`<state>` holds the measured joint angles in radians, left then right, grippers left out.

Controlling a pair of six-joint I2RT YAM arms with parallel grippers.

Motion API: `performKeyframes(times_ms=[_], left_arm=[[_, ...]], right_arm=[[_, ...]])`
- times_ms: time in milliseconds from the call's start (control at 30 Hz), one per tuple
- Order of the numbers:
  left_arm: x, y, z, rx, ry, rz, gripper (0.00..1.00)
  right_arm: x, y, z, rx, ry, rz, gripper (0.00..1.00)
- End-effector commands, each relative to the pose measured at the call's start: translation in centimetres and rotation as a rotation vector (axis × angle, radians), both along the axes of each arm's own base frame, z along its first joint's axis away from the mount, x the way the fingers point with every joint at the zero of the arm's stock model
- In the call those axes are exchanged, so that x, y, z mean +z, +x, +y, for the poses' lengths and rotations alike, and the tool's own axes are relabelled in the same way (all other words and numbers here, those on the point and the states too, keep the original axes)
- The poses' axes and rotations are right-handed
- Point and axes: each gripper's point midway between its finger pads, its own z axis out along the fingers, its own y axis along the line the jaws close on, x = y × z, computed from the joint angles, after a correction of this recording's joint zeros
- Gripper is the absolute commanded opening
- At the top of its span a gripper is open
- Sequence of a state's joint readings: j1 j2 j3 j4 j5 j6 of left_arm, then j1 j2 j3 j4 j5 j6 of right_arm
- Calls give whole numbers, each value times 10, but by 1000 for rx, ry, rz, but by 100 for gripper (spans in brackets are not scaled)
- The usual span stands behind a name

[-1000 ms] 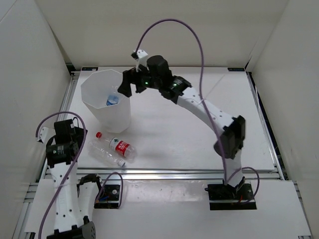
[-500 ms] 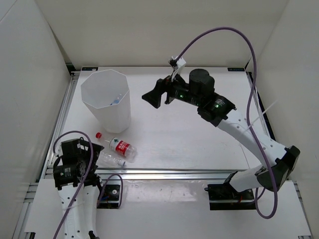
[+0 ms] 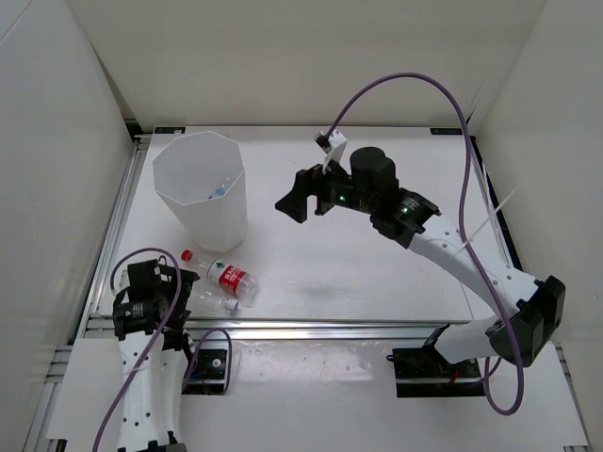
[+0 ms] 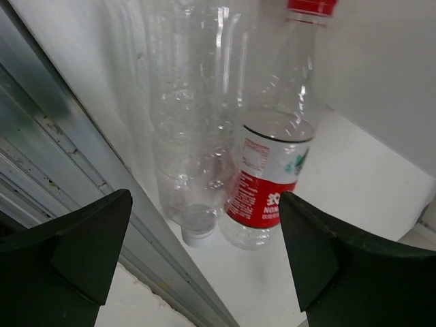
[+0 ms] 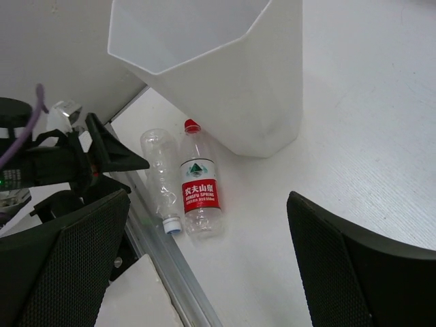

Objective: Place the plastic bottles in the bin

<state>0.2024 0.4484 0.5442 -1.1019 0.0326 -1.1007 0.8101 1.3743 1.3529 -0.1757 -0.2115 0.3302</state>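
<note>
My left gripper should move down and a little toward the metal bar, onto the unlabelled bottle's middle [image 3: 200,294] [image 4: 193,136], because the red-label bottle is also between its fingers.
The white bin [image 3: 219,222] stands at the table's left; a bit of a bottle [image 3: 219,191] shows deep inside it. Two bottles lie side by side in front of it: a red-label, red-cap bottle [image 3: 227,277] and an unlabelled, white-cap bottle [image 3: 210,299]. My left gripper [image 3: 170,288] is open and empty just left of them, both between its fingers in the left wrist view: the red-label bottle [image 4: 272,177] and the unlabelled one [image 4: 184,136]. My right gripper [image 3: 291,197] is open and empty, in the air right of the bin [image 5: 231,88], looking down on the red-label bottle [image 5: 199,187].
A metal rail [image 3: 330,326] runs along the table's near edge, right beside the unlabelled bottle's cap [image 4: 197,234]. White walls enclose the table on three sides. The right arm's purple cable [image 3: 405,89] loops high above the back of the table.
My right gripper has drawn back from over the bin to its right, empty. My left arm has swung in low toward the two lying bottles. The bottle in the bin shows less.
</note>
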Motion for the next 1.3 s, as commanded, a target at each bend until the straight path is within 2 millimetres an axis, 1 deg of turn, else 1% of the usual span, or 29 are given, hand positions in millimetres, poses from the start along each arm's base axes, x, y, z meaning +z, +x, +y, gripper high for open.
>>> performKeyframes(times_ms=[0, 33, 67, 100, 167, 200, 333, 400, 467, 500, 533, 567, 600, 667, 700, 733, 767, 800, 833, 900, 933, 967, 1000, 1033, 1133, 1167, 1200, 1233, 1267], left_arm=[[-18, -5, 2, 53, -21, 81, 100], [-23, -5, 4, 67, -19, 91, 100], [-26, -5, 4, 67, -20, 102, 100], [-31, -4, 6, 84, -20, 112, 100], [-37, -1, 8, 101, -19, 117, 100], [-42, -1, 8, 112, -28, 132, 100], [-45, 9, 12, 126, -24, 120, 100], [-47, 12, 14, 132, -15, 126, 100], [-50, 15, 15, 132, -17, 140, 100], [-52, 14, 17, 137, -10, 153, 96], [-54, 13, 19, 145, 3, 169, 91], [-57, 11, 19, 145, 1, 190, 83], [-58, 11, 24, 158, 23, 193, 73], [-57, 10, 25, 162, 30, 206, 72], [-58, 9, 28, 169, 43, 208, 64], [-58, 9, 28, 169, 43, 208, 61], [-59, 6, 26, 160, 42, 222, 61], [-55, 7, 26, 171, 38, 211, 59], [-56, 1, 25, 178, 31, 229, 59], [-29, 9, 28, 194, 44, 162, 58], [-19, 4, 30, 202, 57, 162, 58], [13, 12, 35, 215, 79, 86, 58], [33, 13, 39, 229, 100, 37, 58], [69, 12, 48, 247, 154, -19, 57], [124, 7, 68, 278, 279, -80, 55], [163, 6, 71, 286, 308, -148, 55], [177, 10, 75, 266, 340, -142, 55], [195, 14, 76, 259, 354, -176, 56], [231, 16, 79, 265, 383, -262, 56]], right_arm=[[19, -9, -10, 3, 36, -63, 100], [24, -11, -12, 3, 43, -71, 100], [17, -10, -13, -7, 32, -63, 100], [20, -12, -16, -7, 34, -65, 100], [10, -12, -16, -7, 18, -50, 100], [14, -14, -18, -7, 26, -58, 100], [6, -15, -19, -5, 6, -51, 100], [10, -16, -21, -5, 13, -57, 100], [8, -16, -21, -2, 2, -59, 100], [11, -18, -23, -3, 9, -65, 100], [6, -18, -23, -2, 1, -58, 100], [6, -18, -23, 0, -3, -66, 100], [4, -18, -24, 0, -10, -60, 100], [8, -16, -28, -7, -8, -74, 100], [5, -17, -28, -7, -15, -66, 100], [5, -17, -28, -7, -15, -66, 100], [5, -17, -29, -5, -20, -74, 100], [3, -17, -29, -5, -26, -68, 100], [7, -14, -31, -14, -20, -74, 100], [9, -16, -34, -12, -24, -82, 100], [9, -16, -34, -12, -24, -82, 100], [9, -16, -34, -12, -24, -82, 100], [9, -16, -34, -12, -24, -82, 100], [9, -16, -34, -12, -24, -82, 100], [5, -13, -34, -12, -29, -74, 100], [5, -15, -33, -6, -23, -63, 100], [2, -13, -31, -5, -29, -57, 100], [4, -13, -31, -6, -23, -63, 100], [4, -15, -30, 2, -16, -52, 100]])
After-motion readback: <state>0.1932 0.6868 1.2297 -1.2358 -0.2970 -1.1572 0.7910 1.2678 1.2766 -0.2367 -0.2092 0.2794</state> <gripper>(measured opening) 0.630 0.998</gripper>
